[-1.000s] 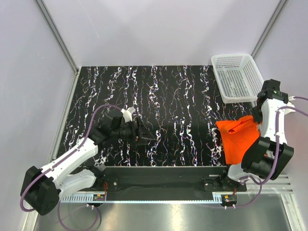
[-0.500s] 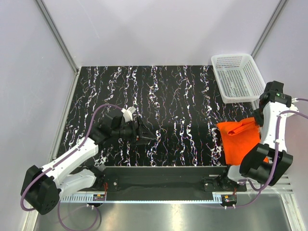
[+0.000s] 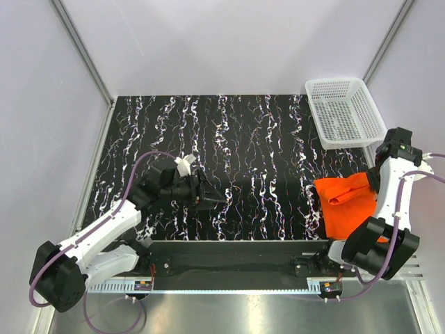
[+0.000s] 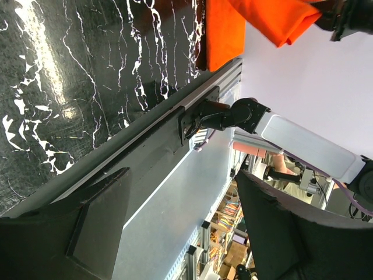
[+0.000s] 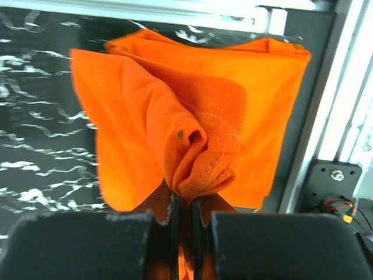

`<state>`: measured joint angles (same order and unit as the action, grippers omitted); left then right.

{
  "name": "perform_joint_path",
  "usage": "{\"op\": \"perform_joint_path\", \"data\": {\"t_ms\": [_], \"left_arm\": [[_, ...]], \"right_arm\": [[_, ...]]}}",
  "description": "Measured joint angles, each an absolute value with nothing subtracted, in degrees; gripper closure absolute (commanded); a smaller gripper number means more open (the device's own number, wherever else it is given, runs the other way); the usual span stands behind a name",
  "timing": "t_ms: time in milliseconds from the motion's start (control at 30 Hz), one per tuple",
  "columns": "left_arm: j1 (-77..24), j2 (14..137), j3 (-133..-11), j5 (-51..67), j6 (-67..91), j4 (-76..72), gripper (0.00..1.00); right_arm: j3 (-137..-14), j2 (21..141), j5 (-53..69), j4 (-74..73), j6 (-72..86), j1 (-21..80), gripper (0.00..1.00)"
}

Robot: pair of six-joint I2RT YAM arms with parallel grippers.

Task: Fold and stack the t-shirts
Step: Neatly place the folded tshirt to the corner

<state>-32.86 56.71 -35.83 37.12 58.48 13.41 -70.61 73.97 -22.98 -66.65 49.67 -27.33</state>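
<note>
The robot's right gripper will move back and down over the near part of the t-shirt (image 3: 345, 203) (image 5: 267, 154) and release the bunched fold there, because that flat part is still uncovered.
An orange t-shirt (image 3: 345, 203) lies folded at the table's near right corner, its lower part reaching over the front edge. My right gripper (image 3: 375, 185) is shut on a bunched fold of it. In the right wrist view the cloth (image 5: 192, 128) puckers up out of the closed jaws of the right gripper (image 5: 185, 205), above the flat part of the shirt. My left gripper (image 3: 210, 197) hovers low over the table left of centre, open and empty. In the left wrist view its fingers (image 4: 99, 216) stand far apart, and the t-shirt (image 4: 226, 29) shows at the top.
A white mesh basket (image 3: 343, 111) stands at the back right corner. The black rail (image 3: 236, 252) of the table's front edge runs between the arm bases. The black marbled table (image 3: 264, 153) is walled at the left and at the back.
My right wrist has swung right and toward the near edge, drawing the gripped fold of the shirt with it. The left arm has barely moved.
</note>
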Motion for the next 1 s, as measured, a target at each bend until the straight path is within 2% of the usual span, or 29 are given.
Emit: {"op": "perform_joint_path", "data": {"t_ms": [733,767,867,900,967,1000], "left_arm": [[-31.9,55.5,-34.0,37.8,59.0,13.2,0.23],[-31.9,55.5,-33.9,37.8,59.0,13.2,0.23],[-31.8,55.5,-33.5,37.8,59.0,13.1,0.22],[-31.8,55.5,-33.2,37.8,59.0,13.0,0.23],[-31.8,55.4,-32.8,37.8,59.2,13.0,0.22],[-31.8,55.2,-32.5,37.8,59.4,13.0,0.23]], "right_arm": [[-56.8,71.5,-25.1,-63.2,46.2,-33.4,0.99],[-56.1,71.5,-25.3,-62.7,46.0,-33.6,0.91],[-54.6,71.5,-26.0,-62.0,45.2,-34.3,0.75],[-54.4,71.5,-26.1,-61.9,45.1,-34.6,0.55],[-54.3,71.5,-26.8,-61.8,44.9,-35.9,0.31],[-54.5,71.5,-27.7,-62.3,44.9,-36.6,0.24]]}}
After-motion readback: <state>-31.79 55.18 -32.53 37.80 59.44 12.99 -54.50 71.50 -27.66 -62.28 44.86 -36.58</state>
